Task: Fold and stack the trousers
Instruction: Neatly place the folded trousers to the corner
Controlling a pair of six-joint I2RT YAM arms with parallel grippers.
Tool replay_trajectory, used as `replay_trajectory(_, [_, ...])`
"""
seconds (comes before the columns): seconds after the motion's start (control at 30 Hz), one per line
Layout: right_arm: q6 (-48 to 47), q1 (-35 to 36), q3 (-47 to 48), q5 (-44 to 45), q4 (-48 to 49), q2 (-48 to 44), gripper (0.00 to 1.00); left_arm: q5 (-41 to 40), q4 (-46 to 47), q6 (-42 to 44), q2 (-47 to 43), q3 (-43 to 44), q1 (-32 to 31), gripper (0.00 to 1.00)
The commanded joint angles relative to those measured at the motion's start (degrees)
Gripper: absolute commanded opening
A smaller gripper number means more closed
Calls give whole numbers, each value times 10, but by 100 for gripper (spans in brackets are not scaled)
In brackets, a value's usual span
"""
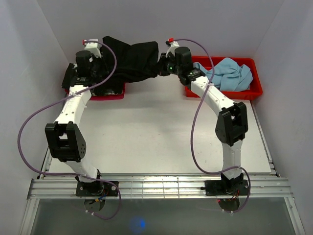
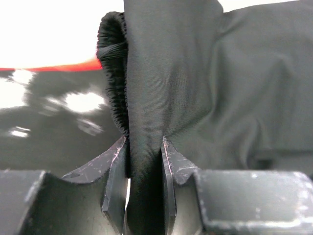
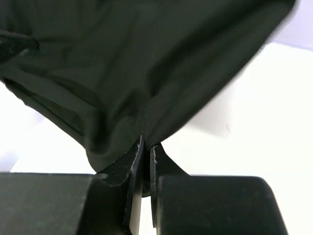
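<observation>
Next I should move my left gripper left in the top view and bring it down to release the fold of the trousers at the dark contents' end by the wall (image 1: 68, 78), which lies below.
The black trousers (image 1: 133, 59) hang stretched between both grippers at the back of the table, above its surface. My left gripper (image 1: 100, 56) is shut on a thick fold of the trousers (image 2: 195, 88) beside the gathered elastic waistband (image 2: 111, 73); the cloth fills the gap between its fingers (image 2: 116, 166). On the other side, my right gripper (image 1: 162, 63) is shut on a thin edge of the trousers (image 3: 127, 73), its fingers (image 3: 133, 169) nearly touching. In the right wrist view the cloth sags down to the left over the white table.
A red bin (image 1: 254, 90) at the back right holds a light blue garment (image 1: 230, 73). A stack of folded clothes (image 1: 115, 93) sits at the back left under the left arm, dark on top of red. The white table (image 1: 156, 132) spreads in front of the bin and the stack of clothes.
</observation>
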Motion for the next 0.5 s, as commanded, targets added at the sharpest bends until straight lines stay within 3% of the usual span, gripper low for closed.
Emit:
replay_trajectory(0.0, [5,28,93,-2,77,69,8,-8,56,-3,19,51,80,0])
replay_trajectory(0.13, [10,58,185,5,141,165,8,1,114,-2,38,55,139,0])
replay_trajectory(0.23, [10,79,199,23,234,204,8,3,178,7,49,35,176,0])
replay_trajectory(0.37, [-31,109,266,120,304,301,8,-13,234,3,97,38,217,0])
replay_trajectory(0.47, [-66,131,297,180,368,369,8,-15,224,-49,162,91,258,0])
